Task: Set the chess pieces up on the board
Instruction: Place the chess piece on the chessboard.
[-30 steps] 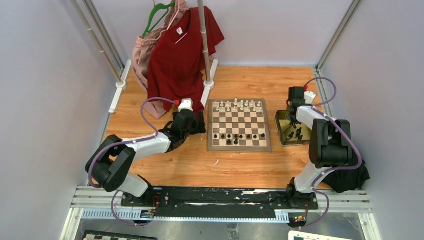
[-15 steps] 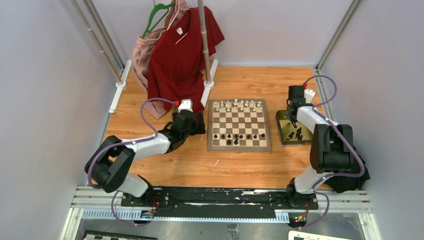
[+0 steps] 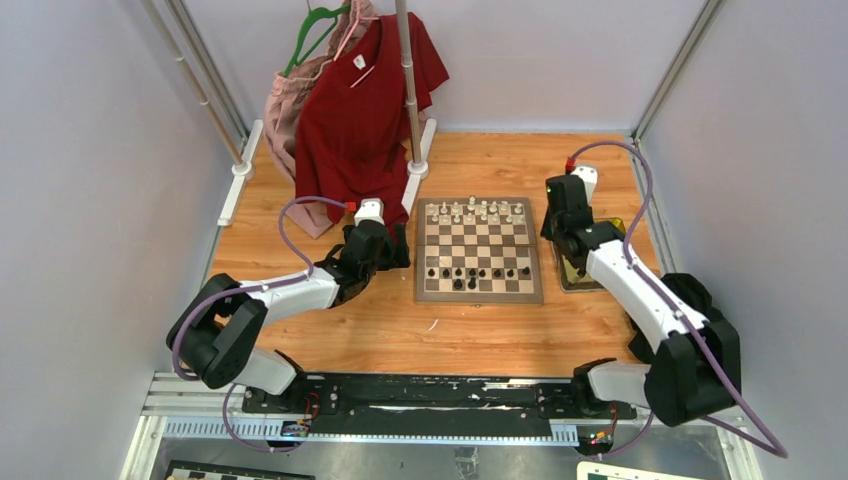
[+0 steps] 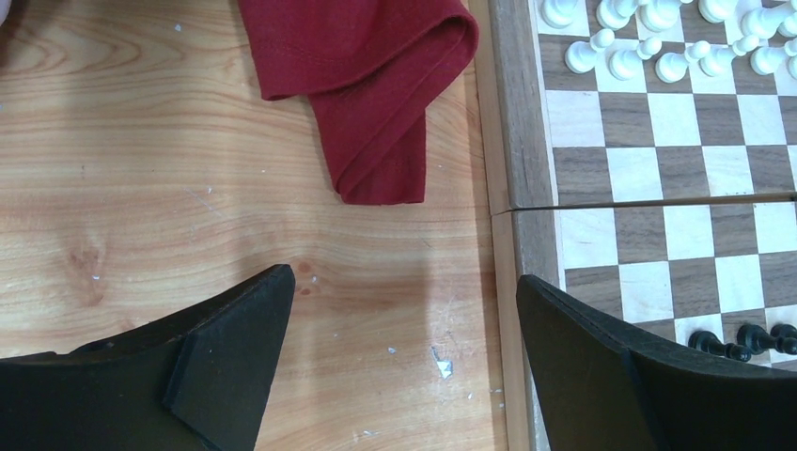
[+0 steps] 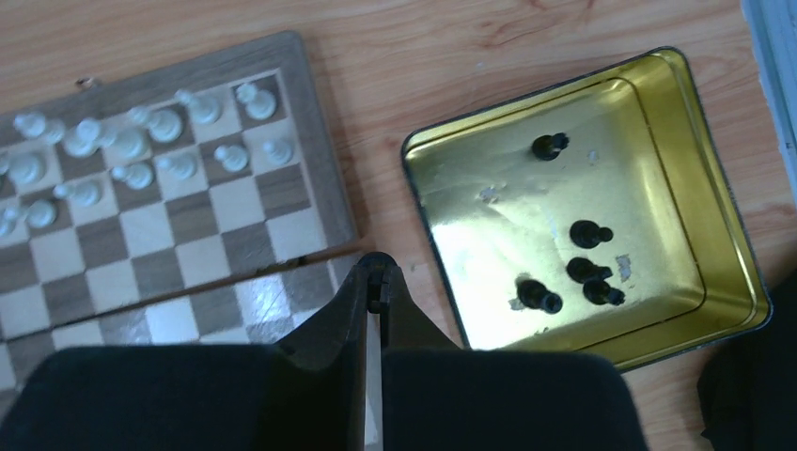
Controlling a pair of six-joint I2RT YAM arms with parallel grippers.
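I need to bring my right gripper back and down next onto the nearest row's square point(image 3: 513, 285) beside the tray-side corner and let go of the black piece, as that square is empty.
The chessboard point(image 3: 478, 293) lies mid-table. White pieces point(image 3: 480, 211) fill its far rows and several black pieces point(image 3: 475, 272) stand in a near row. My right gripper point(image 3: 553, 230) hovers between the board's right edge and the gold tray point(image 3: 567, 272). In the right wrist view its tips point(image 5: 376, 282) are shut on a small black chess piece, above the board's edge point(image 5: 320, 160). Several black pieces point(image 5: 587, 232) remain in the tray point(image 5: 507, 207). My left gripper point(image 3: 400, 246) is open and empty over the table beside the board's left border point(image 4: 526, 141).
A red shirt point(image 3: 360, 110) and a pink garment point(image 3: 285, 115) hang from a rack at the back left. The shirt's hem point(image 4: 376, 94) lies on the table near the left gripper. A black cloth point(image 3: 705, 360) lies at the right edge.
My right arm has swung left from over the gold tray toward the board's right edge, gripper shut. The left arm has hardly moved.
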